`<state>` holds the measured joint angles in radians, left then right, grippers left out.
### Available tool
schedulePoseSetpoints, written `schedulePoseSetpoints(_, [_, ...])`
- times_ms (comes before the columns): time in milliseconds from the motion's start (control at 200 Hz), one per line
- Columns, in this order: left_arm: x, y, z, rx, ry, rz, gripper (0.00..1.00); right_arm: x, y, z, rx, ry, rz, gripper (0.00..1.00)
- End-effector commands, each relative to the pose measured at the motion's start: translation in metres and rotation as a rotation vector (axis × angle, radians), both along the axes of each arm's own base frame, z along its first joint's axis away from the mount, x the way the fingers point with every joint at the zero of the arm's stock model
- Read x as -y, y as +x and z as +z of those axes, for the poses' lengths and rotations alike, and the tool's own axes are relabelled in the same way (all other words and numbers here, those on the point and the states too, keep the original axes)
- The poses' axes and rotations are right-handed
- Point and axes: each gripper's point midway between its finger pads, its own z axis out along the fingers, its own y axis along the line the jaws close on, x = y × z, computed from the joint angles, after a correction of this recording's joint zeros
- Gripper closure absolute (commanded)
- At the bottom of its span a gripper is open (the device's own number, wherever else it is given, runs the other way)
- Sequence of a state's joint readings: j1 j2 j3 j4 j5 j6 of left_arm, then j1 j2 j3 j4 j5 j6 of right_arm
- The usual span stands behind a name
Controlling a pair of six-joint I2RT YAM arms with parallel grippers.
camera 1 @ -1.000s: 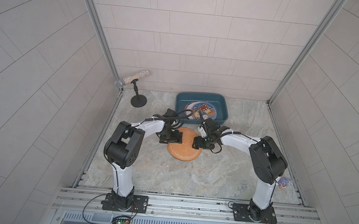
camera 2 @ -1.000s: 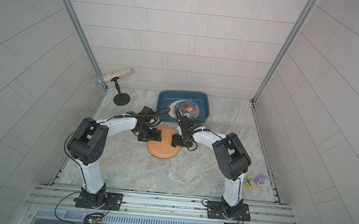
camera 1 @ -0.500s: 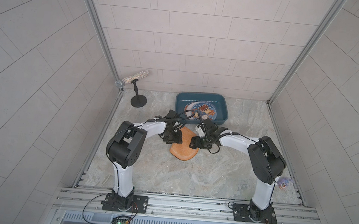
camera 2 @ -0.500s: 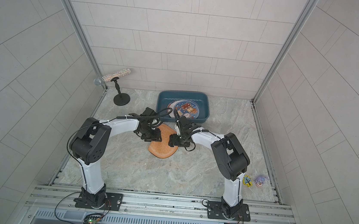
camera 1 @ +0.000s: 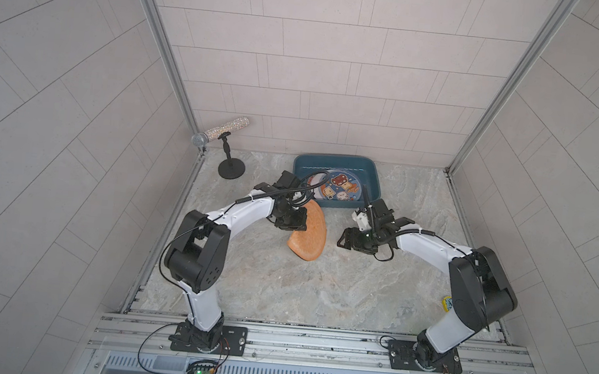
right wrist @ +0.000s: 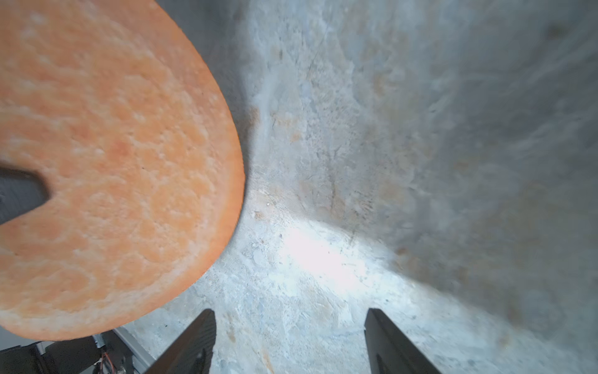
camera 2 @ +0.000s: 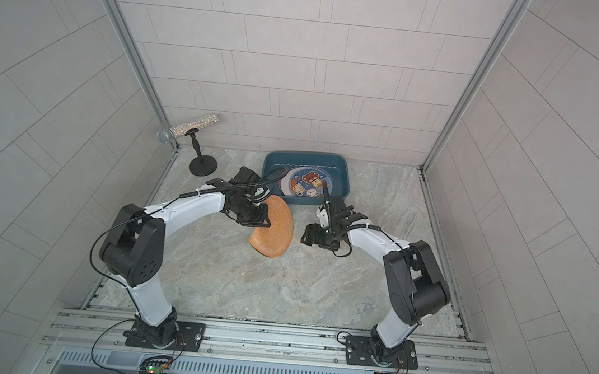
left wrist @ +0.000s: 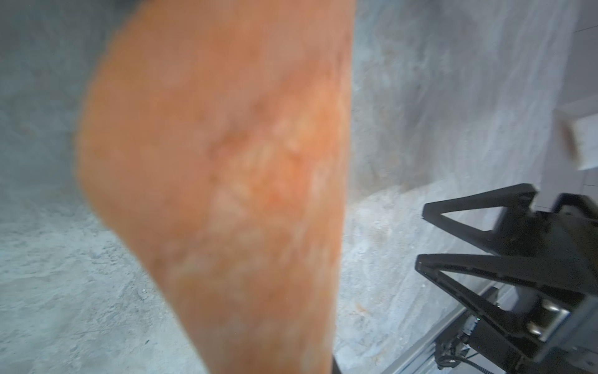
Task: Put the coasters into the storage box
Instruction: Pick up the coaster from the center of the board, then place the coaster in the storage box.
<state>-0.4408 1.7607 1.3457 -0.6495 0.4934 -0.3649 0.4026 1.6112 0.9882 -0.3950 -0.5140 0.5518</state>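
My left gripper still holds the orange coaster short of the box, so it will move outward to the storage box (camera 1: pixel 334 158) next and release the coaster onto the cartoon-print coasters.
The plain orange coaster (camera 1: pixel 310 237) (camera 2: pixel 275 230) hangs tilted above the table, one edge pinched by my left gripper (camera 1: pixel 296 225) (camera 2: pixel 259 219), which is shut on it. The blurred coaster (left wrist: pixel 226 162) fills the left wrist view and hides those jaws. My right gripper (camera 1: pixel 345 239) (camera 2: pixel 308 238) (right wrist: pixel 289 315) stands open and empty, just right of the coaster (right wrist: pixel 113 162) and apart from it. The dark teal storage box (camera 1: pixel 334 158) (camera 2: pixel 305 154) sits at the back and holds cartoon-print coasters (camera 1: pixel 339 186) (camera 2: pixel 307 183).
A glittery microphone (camera 1: pixel 220 133) on a black round stand base (camera 1: pixel 231 170) stands at the back left. A small yellow sticker (camera 1: pixel 448 303) lies by the right arm's elbow. Tiled walls close in the marble table on three sides.
My left gripper has shut on the orange coaster's edge and raised it from flat to steeply tilted. The right gripper has drawn back to the right, off the coaster.
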Motion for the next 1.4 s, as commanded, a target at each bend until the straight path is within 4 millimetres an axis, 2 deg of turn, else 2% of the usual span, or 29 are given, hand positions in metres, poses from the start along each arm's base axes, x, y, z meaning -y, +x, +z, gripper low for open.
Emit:
schedulePoseSetpoints(0, [0.014, 0.008, 0.038, 0.050, -0.064, -0.033, 0.96, 0.007, -0.009, 0.007, -0.011, 0.014, 0.006, 0.24])
schedulePoseSetpoints(145, [0.033, 0.036, 0.062, 0.099, -0.127, -0.030, 0.97, 0.013, -0.008, 0.014, -0.003, 0.030, -0.010, 0.24])
schedulePoseSetpoints(190, [0.038, 0.047, 0.064, 0.110, -0.137, -0.026, 0.96, 0.014, -0.008, 0.015, -0.001, 0.032, -0.013, 0.24])
schedulePoseSetpoints(270, [0.048, 0.070, 0.076, 0.149, -0.161, -0.013, 0.96, 0.016, -0.008, 0.016, -0.001, 0.035, -0.019, 0.24])
schedulePoseSetpoints(380, [0.060, 0.102, 0.081, 0.191, -0.184, 0.015, 0.96, 0.018, -0.009, 0.016, -0.004, 0.040, -0.026, 0.24])
schedulePoseSetpoints(500, [0.071, 0.137, 0.077, 0.213, -0.222, 0.052, 0.96, 0.021, -0.010, 0.015, -0.007, 0.041, -0.034, 0.24])
schedulePoseSetpoints(660, [0.072, 0.189, 0.069, 0.265, -0.281, 0.141, 0.96, 0.025, -0.012, 0.012, -0.016, 0.038, -0.041, 0.24])
schedulePoseSetpoints(771, [0.066, 0.220, 0.060, 0.302, -0.301, 0.199, 0.95, 0.026, -0.013, 0.009, -0.023, 0.036, -0.043, 0.24])
schedulePoseSetpoints(881, [0.055, 0.243, 0.042, 0.295, -0.293, 0.250, 0.95, 0.027, -0.013, 0.007, -0.030, 0.035, -0.047, 0.24])
schedulePoseSetpoints(1026, [0.043, 0.256, 0.014, 0.252, -0.272, 0.294, 0.93, 0.027, -0.014, 0.006, -0.033, 0.035, -0.050, 0.24])
schedulePoseSetpoints(1106, [0.040, 0.254, 0.001, 0.220, -0.250, 0.303, 0.93, 0.027, -0.013, 0.006, -0.033, 0.036, -0.053, 0.24])
schedulePoseSetpoints(1176, [0.037, 0.250, -0.008, 0.192, -0.226, 0.306, 0.88, 0.027, -0.013, 0.006, -0.035, 0.035, -0.053, 0.24])
schedulePoseSetpoints(1226, [0.034, 0.247, -0.011, 0.180, -0.204, 0.309, 0.80, 0.027, -0.013, 0.005, -0.035, 0.034, -0.054, 0.24])
schedulePoseSetpoints(1311, [0.028, 0.243, -0.009, 0.184, -0.167, 0.315, 0.58, 0.027, -0.013, 0.005, -0.034, 0.036, -0.053, 0.24])
schedulePoseSetpoints(1396, [0.022, 0.241, -0.001, 0.202, -0.139, 0.319, 0.40, 0.027, -0.013, 0.006, -0.032, 0.037, -0.054, 0.24])
